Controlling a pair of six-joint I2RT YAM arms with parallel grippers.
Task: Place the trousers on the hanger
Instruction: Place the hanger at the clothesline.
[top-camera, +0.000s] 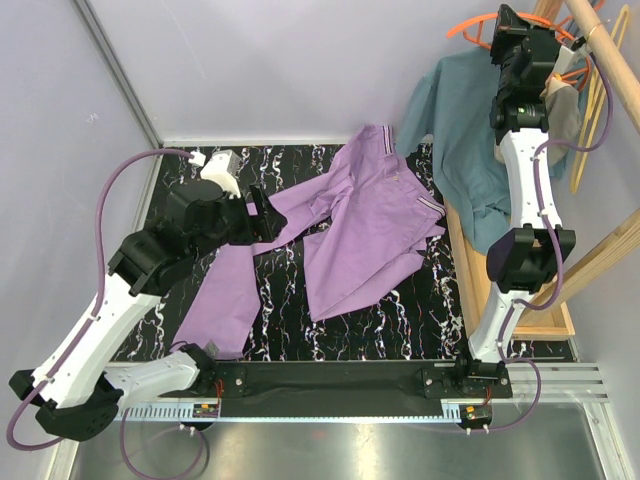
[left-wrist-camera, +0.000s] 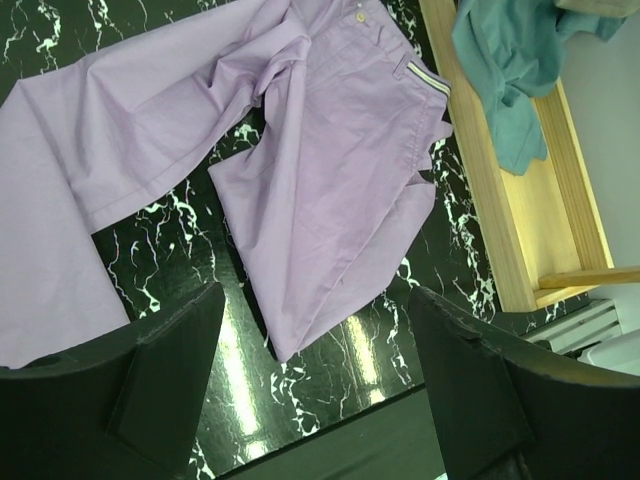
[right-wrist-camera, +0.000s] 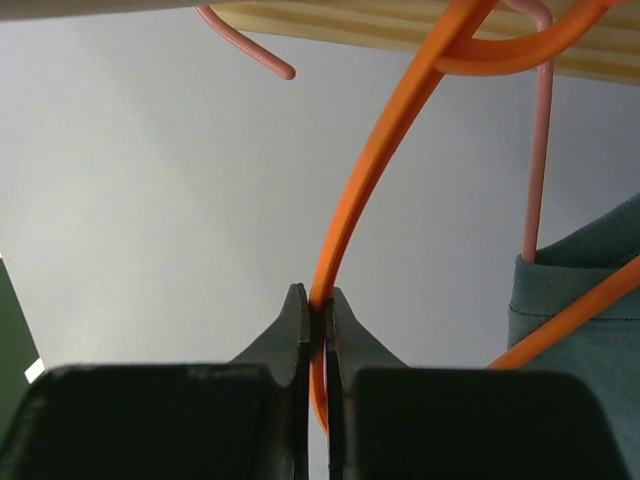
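Observation:
My right gripper is about to ease down and left in the top view, below the wooden bar (top-camera: 597, 38) (right-wrist-camera: 375, 24), freeing the hanger's thin arm so the hanger hangs there.
The lilac trousers (top-camera: 360, 230) lie spread on the black marble table, waistband (top-camera: 420, 190) to the right and legs running left and toward me. They also show in the left wrist view (left-wrist-camera: 330, 150). My left gripper (top-camera: 258, 205) hovers open and empty over the left part of the trousers, its jaws wide apart (left-wrist-camera: 315, 300). My right gripper (right-wrist-camera: 318, 300) is raised at the rail, shut on the thin arm of an orange hanger (right-wrist-camera: 365, 170); this hanger also shows in the top view (top-camera: 470, 30). A thin yellow hanger (top-camera: 590, 120) hangs from the rail at far right, apart from both grippers.
A teal shirt (top-camera: 460, 120) hangs on the wooden rack and drapes onto its base (top-camera: 470, 270) beside the waistband. A small grey garment (top-camera: 565, 115) hangs behind the right arm. A pink hanger (right-wrist-camera: 540, 150) hangs from the wooden rail (right-wrist-camera: 400, 25).

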